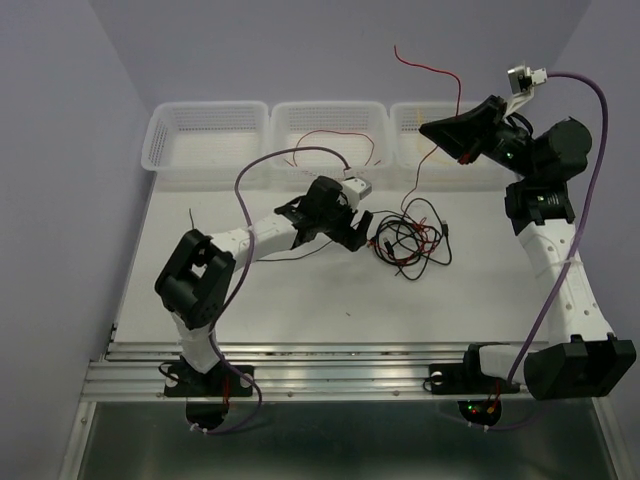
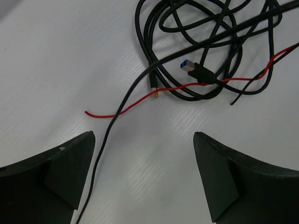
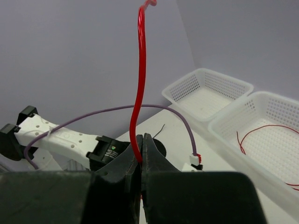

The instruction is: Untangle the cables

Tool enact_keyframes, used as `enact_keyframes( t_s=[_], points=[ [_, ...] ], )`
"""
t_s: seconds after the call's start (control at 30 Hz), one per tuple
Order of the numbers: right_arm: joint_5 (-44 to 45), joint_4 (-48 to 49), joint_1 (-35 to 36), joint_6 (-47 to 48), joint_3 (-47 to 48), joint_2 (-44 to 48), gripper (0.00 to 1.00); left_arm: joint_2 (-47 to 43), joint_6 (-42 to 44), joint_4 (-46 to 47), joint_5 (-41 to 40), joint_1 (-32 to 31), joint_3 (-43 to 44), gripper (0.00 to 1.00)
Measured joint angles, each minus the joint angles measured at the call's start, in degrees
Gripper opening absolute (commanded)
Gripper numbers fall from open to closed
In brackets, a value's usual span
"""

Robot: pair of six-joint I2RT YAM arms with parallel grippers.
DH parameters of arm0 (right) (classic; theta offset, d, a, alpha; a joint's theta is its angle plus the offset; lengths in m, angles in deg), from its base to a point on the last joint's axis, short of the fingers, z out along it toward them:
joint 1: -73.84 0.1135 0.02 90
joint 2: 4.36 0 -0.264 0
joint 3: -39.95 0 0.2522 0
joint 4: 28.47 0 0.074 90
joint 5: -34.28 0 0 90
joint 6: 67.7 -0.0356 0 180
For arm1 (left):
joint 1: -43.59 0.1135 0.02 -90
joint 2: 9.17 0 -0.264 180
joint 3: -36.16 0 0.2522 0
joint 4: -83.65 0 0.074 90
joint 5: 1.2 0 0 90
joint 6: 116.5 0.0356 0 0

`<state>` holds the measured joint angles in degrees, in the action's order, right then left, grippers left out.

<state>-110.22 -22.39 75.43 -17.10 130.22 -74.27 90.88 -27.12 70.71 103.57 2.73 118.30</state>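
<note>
My left gripper needs to go down and shift left in the wrist view, onto the black cable (image 2: 100,154), because the cable runs off-centre between my open fingers.
A tangle of black cable (image 1: 418,243) and red wire lies on the white table right of centre. My right gripper (image 1: 432,130) is raised above the back of the table and shut on the red wire (image 1: 456,88); one end sticks up, the rest hangs down to the tangle. In the right wrist view the red wire (image 3: 138,84) rises from the closed gripper (image 3: 141,157). My left gripper (image 1: 362,232) is open and low, just left of the tangle. The left wrist view shows the open gripper (image 2: 144,136), a blue-tipped black connector (image 2: 188,67), the red wire (image 2: 187,86) and a black strand (image 2: 100,154) by the left finger. A yellow cable shows in the right basket.
Three white mesh baskets stand along the back edge: left (image 1: 205,140), middle (image 1: 330,125), right (image 1: 415,118). Another red wire (image 1: 330,140) lies in the middle basket, also in the right wrist view (image 3: 261,128). Purple arm cables (image 1: 590,200) loop beside both arms.
</note>
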Motion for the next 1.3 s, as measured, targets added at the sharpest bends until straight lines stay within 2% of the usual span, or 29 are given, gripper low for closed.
enact_keyframes(
  t_s=[0.3,0.37,0.4,0.43,0.53,0.57,0.67,0.77,0.93,1.17,1.3],
  points=[
    [-4.5,5.4,0.0,-7.0,1.0,-0.6,0.01,10.4,2.6,0.6,-1.7,1.2,5.4,0.98],
    [-5.2,7.0,0.0,-8.4,1.0,-0.6,0.01,11.5,2.9,0.6,-2.3,1.3,6.4,0.94],
    [-5.6,7.8,0.0,-9.0,1.0,-0.6,0.01,11.7,3.0,0.5,-2.5,1.3,6.7,0.86],
    [-5.8,8.1,0.0,-9.2,1.1,-0.6,0.01,12.0,3.0,0.5,-3.1,1.4,7.2,0.64],
    [-5.8,6.7,0.0,-8.0,1.8,-0.6,0.01,11.9,2.6,0.5,-3.8,2.2,7.5,0.29],
    [-5.2,5.6,0.0,-7.0,2.3,-0.6,0.01,11.9,2.5,0.5,-3.7,2.6,7.5,0.01],
    [-2.4,1.5,0.0,-3.8,3.4,-0.6,0.01,11.2,1.0,0.3,-4.3,4.3,6.7,0.00],
    [2.1,-3.5,0.0,0.1,3.5,-0.6,0.01,6.5,-0.8,-0.7,-7.4,5.8,3.4,0.00],
    [15.8,-12.2,0.0,6.0,1.6,-1.0,0.01,-3.6,-4.2,-3.2,-14.5,6.3,2.3,0.00],
    [39.1,-22.3,0.0,9.2,-12.2,-1.2,0.01,-18.6,-8.4,-6.9,-23.1,6.1,3.3,0.00],
    [46.1,-24.3,0.0,9.1,-20.7,-1.1,0.01,-22.4,-8.9,-8.5,-25.9,6.1,3.8,0.00]
  ],
)
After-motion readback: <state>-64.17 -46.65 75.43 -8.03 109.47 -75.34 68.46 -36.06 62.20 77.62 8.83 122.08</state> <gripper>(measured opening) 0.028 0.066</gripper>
